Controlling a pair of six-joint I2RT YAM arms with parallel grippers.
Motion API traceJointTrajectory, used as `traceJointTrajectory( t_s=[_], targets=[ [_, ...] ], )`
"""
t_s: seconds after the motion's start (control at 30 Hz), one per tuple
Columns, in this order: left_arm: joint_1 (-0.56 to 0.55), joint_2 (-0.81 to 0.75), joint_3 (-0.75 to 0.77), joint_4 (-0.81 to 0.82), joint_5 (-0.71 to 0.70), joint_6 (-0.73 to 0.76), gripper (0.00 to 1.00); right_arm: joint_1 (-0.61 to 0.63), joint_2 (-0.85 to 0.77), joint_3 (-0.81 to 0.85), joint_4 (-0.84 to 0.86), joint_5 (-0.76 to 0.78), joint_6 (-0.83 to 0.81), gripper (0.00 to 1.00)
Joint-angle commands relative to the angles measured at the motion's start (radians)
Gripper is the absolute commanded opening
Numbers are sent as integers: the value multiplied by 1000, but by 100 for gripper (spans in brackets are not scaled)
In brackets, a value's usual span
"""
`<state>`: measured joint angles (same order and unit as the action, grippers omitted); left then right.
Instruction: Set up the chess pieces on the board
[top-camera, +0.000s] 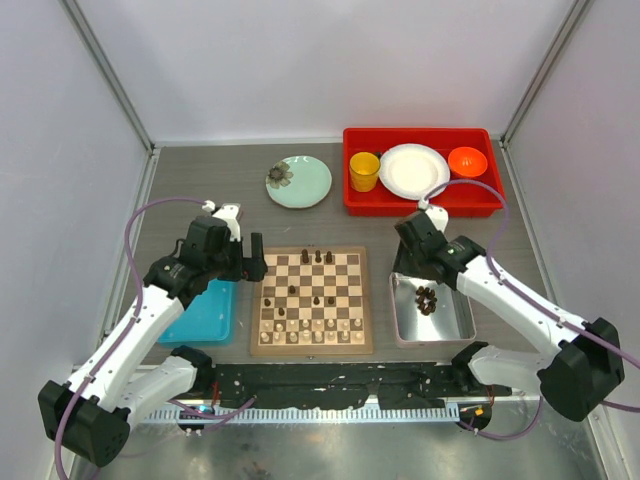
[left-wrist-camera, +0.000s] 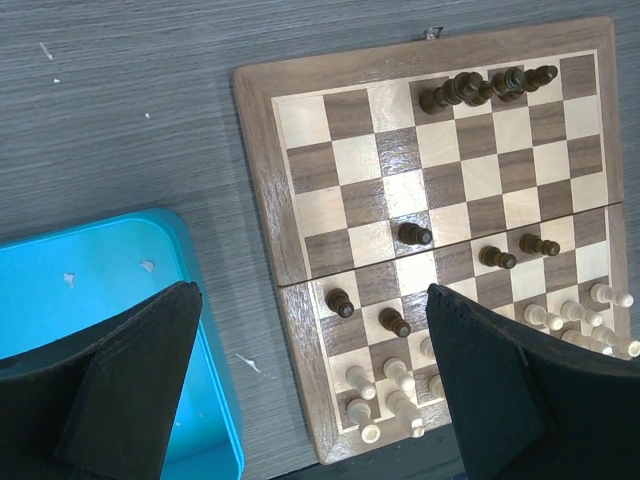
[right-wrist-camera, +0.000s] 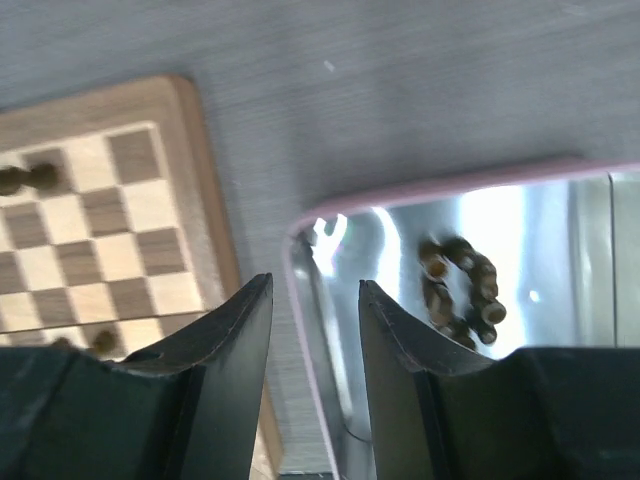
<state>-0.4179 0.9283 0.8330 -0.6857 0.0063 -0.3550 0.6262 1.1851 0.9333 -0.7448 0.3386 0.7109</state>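
Observation:
My right gripper goes down onto the heap's board-side dark piece (top-camera: 421, 301) (right-wrist-camera: 438, 301) next, since the heap is below it and to its right in the top view.
The chessboard (top-camera: 312, 300) lies at the table's near middle; it also shows in the left wrist view (left-wrist-camera: 262, 190) and the right wrist view (right-wrist-camera: 190, 190). Pale cream pieces (top-camera: 310, 331) fill its near rows. Several dark pieces (top-camera: 317, 257) stand on the far row and mid board. A heap of dark pieces (top-camera: 426, 299) lies in the silver tray (top-camera: 450, 326), seen also in the right wrist view (right-wrist-camera: 462, 290). My left gripper (top-camera: 256, 258) is open and empty above the board's left edge (left-wrist-camera: 310, 330). My right gripper (top-camera: 403, 262) is open and empty over the tray's left rim (right-wrist-camera: 315, 300).
A blue tray (top-camera: 205, 315) sits left of the board. A green plate (top-camera: 298, 181) is at the back. A red bin (top-camera: 422, 195) at the back right holds a yellow cup (top-camera: 364, 171), a white plate (top-camera: 413, 170) and an orange bowl (top-camera: 467, 161).

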Motion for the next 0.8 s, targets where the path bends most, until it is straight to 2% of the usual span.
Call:
traceJointTrajectory(
  t_s=[0.0,0.77],
  targets=[
    [-2,6,0,25,18,16,100,-68,-62,-102,-37,-29,18,45],
    [-2,9,0,25,20,16,100,-118,-25,-195,-73,-38,33,38]
  ],
)
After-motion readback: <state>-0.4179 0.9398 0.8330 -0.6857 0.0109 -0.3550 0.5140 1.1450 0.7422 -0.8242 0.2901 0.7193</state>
